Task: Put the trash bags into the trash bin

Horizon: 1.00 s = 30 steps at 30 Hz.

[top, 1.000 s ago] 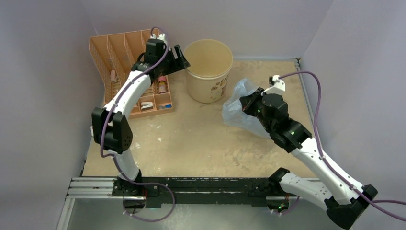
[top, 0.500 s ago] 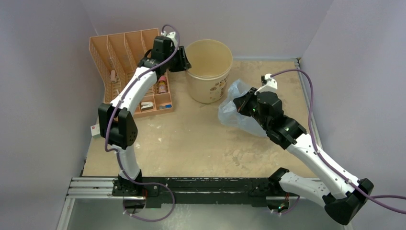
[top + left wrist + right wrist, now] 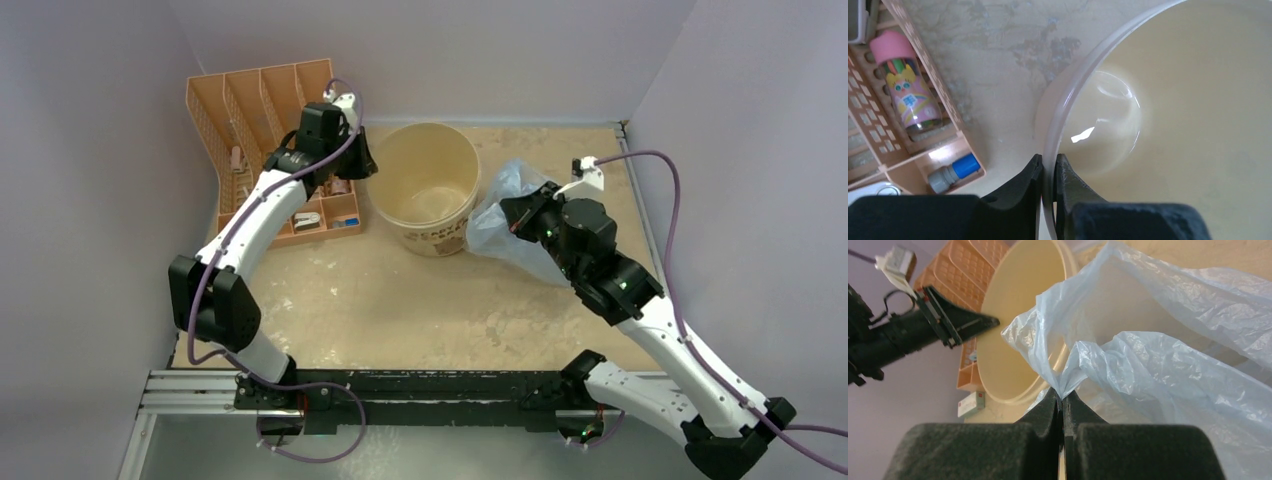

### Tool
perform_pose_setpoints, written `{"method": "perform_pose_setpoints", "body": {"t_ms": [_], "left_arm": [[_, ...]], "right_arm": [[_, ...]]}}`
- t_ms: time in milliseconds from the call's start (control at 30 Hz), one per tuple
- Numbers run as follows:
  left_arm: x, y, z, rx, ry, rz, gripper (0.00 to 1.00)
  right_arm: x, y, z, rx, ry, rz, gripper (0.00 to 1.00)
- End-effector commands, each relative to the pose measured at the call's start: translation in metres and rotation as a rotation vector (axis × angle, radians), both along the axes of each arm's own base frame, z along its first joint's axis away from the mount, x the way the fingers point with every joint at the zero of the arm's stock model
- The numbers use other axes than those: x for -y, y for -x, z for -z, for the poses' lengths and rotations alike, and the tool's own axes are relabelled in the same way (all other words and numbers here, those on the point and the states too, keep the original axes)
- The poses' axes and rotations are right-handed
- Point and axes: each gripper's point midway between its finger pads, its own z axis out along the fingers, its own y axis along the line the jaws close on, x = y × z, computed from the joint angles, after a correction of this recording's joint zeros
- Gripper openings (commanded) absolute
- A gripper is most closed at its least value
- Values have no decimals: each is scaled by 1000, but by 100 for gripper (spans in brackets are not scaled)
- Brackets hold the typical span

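The trash bin [image 3: 440, 238] comes back onto the bare near tabletop next as my left gripper pulls it, then releases its rim. That open part lies back from the gripper.
The cream trash bin [image 3: 440, 238] stands at the back middle of the table and looks tipped toward the near side. My left gripper [image 3: 366, 162] is shut on its left rim [image 3: 1074, 89], one finger inside the wall and one outside, as the left wrist view shows around the gripper [image 3: 1048, 164]. The bin's inside [image 3: 1015, 325] holds nothing. The light-blue trash bag [image 3: 497, 228] lies crumpled against the bin's right side. My right gripper [image 3: 513, 215] is shut on a pinched fold of the bag [image 3: 1158, 365], the film bunched between the jaws of the gripper [image 3: 1062, 396].
An orange slotted organizer rack [image 3: 255, 105] stands at the back left beside the bin, holding a pink-capped bottle [image 3: 908, 95] and a blue-capped item [image 3: 955, 172]. Lilac walls close in the table at the left, back and right. A small white box [image 3: 970, 404] lies near the rack.
My left gripper has closed on the bin's rim and drawn the bin toward the near side and slightly left. The right gripper, still holding the bag, has shifted a little.
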Motion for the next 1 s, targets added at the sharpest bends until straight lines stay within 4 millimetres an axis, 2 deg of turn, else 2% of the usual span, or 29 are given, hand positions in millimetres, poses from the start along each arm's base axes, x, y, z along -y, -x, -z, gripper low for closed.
{"method": "perform_pose_setpoints", "body": {"t_ms": [0,133,333,400,500,633,733,967], "left_arm": [[10,26,-37,69,67,92,0],[16,59,-35,6,76,181,0],[-10,92,-27,-42,28,82,0],[-19,98,-27,-58,17,30,0],[-22,104,-31,-83,34,-4,0],[-23,109,-40,-76,70,-35,1],[-20,113,-47,-77,88,-18,5],[-23,117,-43,-107,76,-30,6]], "right_arm": [[19,2,-42,93,-57,79,0],[29,4,-48,115,-58,114,0],[30,5,-61,135,-89,123,0],[23,9,-70,176,-121,71,0],[9,14,-79,203,-138,-14,0],[2,9,-71,150,-114,-27,0],[3,9,-66,136,-102,-18,0],[11,14,-72,159,-114,2,0]]}}
